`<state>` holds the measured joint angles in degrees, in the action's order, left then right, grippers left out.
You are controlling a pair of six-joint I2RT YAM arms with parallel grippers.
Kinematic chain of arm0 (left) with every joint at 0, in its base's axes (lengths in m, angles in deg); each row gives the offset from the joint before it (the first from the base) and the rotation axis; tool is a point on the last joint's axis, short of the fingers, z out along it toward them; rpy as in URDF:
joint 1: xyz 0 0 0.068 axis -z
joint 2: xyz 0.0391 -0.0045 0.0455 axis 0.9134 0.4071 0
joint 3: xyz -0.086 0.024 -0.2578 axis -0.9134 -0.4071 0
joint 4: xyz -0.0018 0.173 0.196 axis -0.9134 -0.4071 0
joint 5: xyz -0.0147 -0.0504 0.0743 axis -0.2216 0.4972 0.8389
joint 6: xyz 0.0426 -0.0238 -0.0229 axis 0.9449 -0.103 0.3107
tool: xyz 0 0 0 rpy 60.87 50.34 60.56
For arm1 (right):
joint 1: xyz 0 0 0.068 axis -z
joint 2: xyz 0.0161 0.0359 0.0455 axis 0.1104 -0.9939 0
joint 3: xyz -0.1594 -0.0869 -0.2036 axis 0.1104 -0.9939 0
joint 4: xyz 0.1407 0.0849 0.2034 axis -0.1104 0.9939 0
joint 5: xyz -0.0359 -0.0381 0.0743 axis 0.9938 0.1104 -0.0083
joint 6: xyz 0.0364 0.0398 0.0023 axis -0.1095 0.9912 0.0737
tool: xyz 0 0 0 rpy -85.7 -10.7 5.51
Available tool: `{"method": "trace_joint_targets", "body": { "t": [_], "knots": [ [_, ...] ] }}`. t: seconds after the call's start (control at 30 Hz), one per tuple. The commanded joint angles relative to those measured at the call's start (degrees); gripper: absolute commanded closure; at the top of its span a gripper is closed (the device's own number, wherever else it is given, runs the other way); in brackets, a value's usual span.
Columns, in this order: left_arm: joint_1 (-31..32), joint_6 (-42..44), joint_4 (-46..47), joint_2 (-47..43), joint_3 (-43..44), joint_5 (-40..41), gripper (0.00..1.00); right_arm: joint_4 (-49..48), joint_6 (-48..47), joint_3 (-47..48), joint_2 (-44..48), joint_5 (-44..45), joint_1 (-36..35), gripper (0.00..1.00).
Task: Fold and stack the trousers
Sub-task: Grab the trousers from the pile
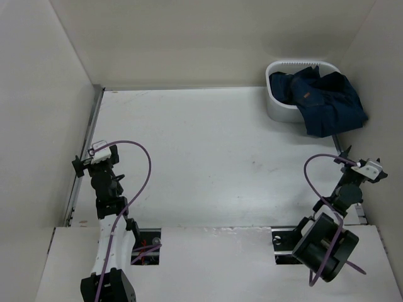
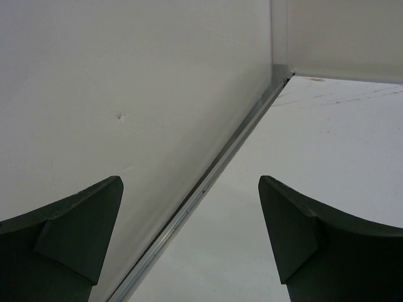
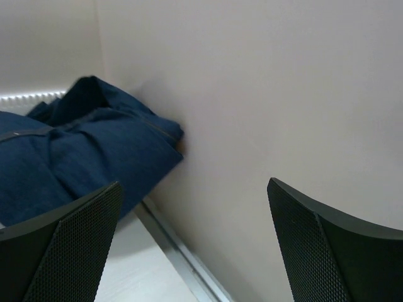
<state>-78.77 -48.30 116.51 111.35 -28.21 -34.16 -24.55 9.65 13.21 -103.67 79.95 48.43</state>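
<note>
My right gripper rises and travels outward over the basket (image 1: pixel 277 107) next, then lowers onto the jeans' seam near the orange patch (image 1: pixel 308 90), since the jeans lie bunched on top of the basket and hang out over its rim.
The dark navy jeans (image 1: pixel 327 100) lie bunched in and over the front rim of a white basket (image 1: pixel 277 107) at the far right of the table, with a small orange patch at the waistband. They also show in the right wrist view (image 3: pixel 82 151), against the right wall. My left gripper (image 1: pixel 104 154) is open and empty near the table's left edge; in its own view (image 2: pixel 189 239) it looks along the left wall. My right gripper (image 1: pixel 368 167) is open and empty near the right wall, short of the jeans; its own view (image 3: pixel 192 245) shows nothing between the fingers.
White walls enclose the table on the left, back and right, with a metal rail (image 2: pixel 208 182) along the left edge and another (image 3: pixel 182 258) along the right. Purple cables loop from both arms.
</note>
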Motion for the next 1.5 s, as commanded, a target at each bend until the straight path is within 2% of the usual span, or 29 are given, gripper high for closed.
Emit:
{"method": "trace_joint_targets", "body": {
  "t": [0.0,0.27,0.37,0.43,0.47,0.53,0.6,0.67,0.73,0.8,0.83,0.9,1.0,1.07,1.1,1.13,1.27,1.47],
  "knots": [
    [0.18,-0.02,2.65,-0.05,0.11,0.50,0.09,-11.84,3.14,-2.88,-4.10,1.69,0.67,0.00],
    [0.45,0.34,2.83,0.39,0.02,0.41,0.09,-13.62,3.67,-2.36,-4.73,2.05,1.73,0.00],
    [0.53,0.34,3.27,0.74,-0.07,-0.29,0.09,-7.48,-1.57,-1.91,5.07,-1.97,-0.63,0.00],
    [0.62,0.51,3.53,0.83,-0.07,-0.65,0.09,0.85,-8.25,1.15,15.44,-6.38,-6.85,0.00],
    [0.71,0.51,3.18,0.74,0.10,-0.73,0.09,7.85,-11.67,5.78,18.96,-6.74,-10.71,0.00],
    [1.32,0.86,2.74,0.74,0.45,-2.22,0.08,26.55,-14.95,21.39,18.66,-2.03,-19.59,0.00],
    [3.07,1.56,1.69,1.61,1.77,-5.73,0.08,46.68,-18.37,40.45,11.74,8.75,-28.81,0.00],
    [4.92,2.27,0.03,3.19,4.13,-8.54,0.06,56.65,-20.83,51.38,6.03,16.77,-35.15,0.00],
    [8.60,2.27,-5.92,6.61,10.88,-11.27,0.02,58.29,-22.69,60.20,-1.18,26.53,-41.75,0.00],
    [11.60,1.83,-15.06,10.83,18.44,-13.29,0.00,59.68,-23.66,66.10,-6.29,26.22,-44.32,0.00],
    [13.96,1.57,-24.15,14.76,24.91,-16.00,0.00,65.17,-23.14,71.77,-11.27,22.21,-45.80,0.00],
    [16.08,1.30,-32.90,18.56,30.58,-19.17,0.01,75.71,-21.39,80.13,-18.93,18.50,-46.34,0.00],
    [20.12,1.04,-50.12,26.55,41.21,-27.16,0.03,100.22,-9.30,104.88,-42.44,17.87,-44.17,0.00],
    [23.37,1.21,-61.71,32.00,48.23,-32.09,0.07,110.60,-2.70,117.19,-53.96,16.99,-42.31,0.00],
    [23.82,1.04,-62.90,32.46,48.96,-32.46,0.07,111.71,-1.96,118.66,-55.34,16.73,-42.22,0.00],
    [25.04,0.43,-67.52,34.73,52.37,-33.68,0.09,114.94,1.18,124.68,-62.32,14.29,-41.87,0.00],
    [25.58,1.30,-66.53,34.14,51.27,-32.12,0.09,110.85,4.10,123.08,-67.56,13.20,-40.99,0.00],
    [24.53,1.39,-65.73,33.87,50.47,-30.00,0.08,104.61,7.63,117.89,-70.82,21.99,-39.14,0.00]
  ]
}}
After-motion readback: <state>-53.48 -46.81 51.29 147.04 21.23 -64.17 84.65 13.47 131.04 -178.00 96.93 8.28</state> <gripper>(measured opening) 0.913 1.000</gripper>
